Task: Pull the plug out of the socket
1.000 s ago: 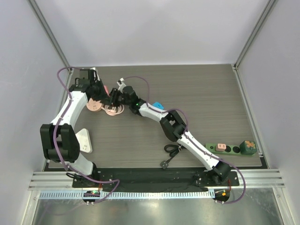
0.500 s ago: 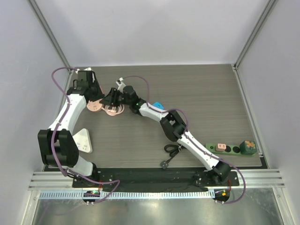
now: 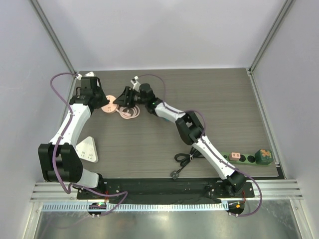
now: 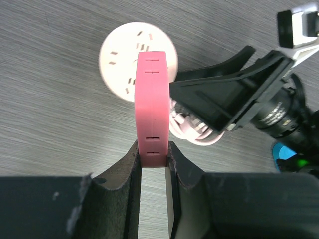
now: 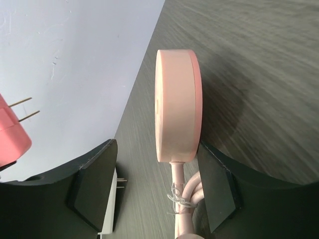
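My left gripper is still up by the round socket, and the bare tabletop (image 3: 155, 122) by the blue object lies to the gripper's right in the top view. I will carry the freed plug over, lower it and release it.
My left gripper (image 4: 152, 159) is shut on a flat pink plug (image 4: 151, 99), held well above the table at the far left (image 3: 102, 101). Its two bare prongs show in the right wrist view (image 5: 22, 108), free of any outlet. Beyond it lies a round pink outlet disc (image 4: 119, 55) with a coiled pink cord (image 3: 128, 113). My right gripper (image 5: 157, 184) stands open around this disc (image 5: 177, 104), the left finger well apart from it. A dark green power strip lies at the near right, far from both grippers.
A white triangular block (image 3: 88, 149) sits near the left arm's base. A black cord with its plug (image 3: 180, 162) lies at the front middle. A green lump (image 3: 263, 157) sits next to the strip. A blue object (image 4: 284, 152) lies under the right arm. Walls enclose three sides.
The right gripper's jaws have opened around the pink disc and moved slightly toward the back. The left arm has swung left and slightly toward the front with the pink plug still held.
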You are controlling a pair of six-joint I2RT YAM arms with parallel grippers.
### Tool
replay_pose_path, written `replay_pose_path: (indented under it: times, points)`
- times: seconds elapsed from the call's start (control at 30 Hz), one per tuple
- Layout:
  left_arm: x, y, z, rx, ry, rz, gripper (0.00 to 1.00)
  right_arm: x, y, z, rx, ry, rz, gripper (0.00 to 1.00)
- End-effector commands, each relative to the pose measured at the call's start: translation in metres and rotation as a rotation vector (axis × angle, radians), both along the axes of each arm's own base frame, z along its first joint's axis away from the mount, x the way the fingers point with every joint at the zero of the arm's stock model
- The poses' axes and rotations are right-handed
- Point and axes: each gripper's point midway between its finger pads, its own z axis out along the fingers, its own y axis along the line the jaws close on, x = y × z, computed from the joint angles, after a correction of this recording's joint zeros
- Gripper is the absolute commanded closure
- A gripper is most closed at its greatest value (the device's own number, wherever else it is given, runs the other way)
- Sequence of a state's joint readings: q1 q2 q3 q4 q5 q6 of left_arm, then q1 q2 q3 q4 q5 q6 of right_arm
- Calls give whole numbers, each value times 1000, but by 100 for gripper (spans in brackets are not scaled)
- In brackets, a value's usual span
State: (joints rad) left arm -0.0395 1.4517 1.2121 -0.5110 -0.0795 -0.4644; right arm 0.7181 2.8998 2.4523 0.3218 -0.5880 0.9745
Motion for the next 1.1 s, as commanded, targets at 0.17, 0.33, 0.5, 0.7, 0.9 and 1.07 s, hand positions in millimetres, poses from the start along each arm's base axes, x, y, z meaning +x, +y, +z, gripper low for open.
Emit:
replay_pose_path:
  times: [0.17,0.33,0.5,0.7,0.9,1.07]
  points:
    - [9,-2,25,-21,-104,4,100,-4,-22,123,153,-144,58,28]
    - [13,-14,25,-68,-109,-43,100,10,-46,132,114,-152,3,27]
    - [15,-39,22,-159,-100,-139,100,34,-73,113,14,-154,-46,27]
    - [13,-105,13,-286,-69,-363,100,67,-134,112,-27,-139,-175,25]
    - [2,-186,-16,-395,22,-568,100,90,-225,112,-118,-153,-336,24]
    - [-10,-244,-34,-558,102,-703,100,102,-301,107,-148,-141,-463,23]
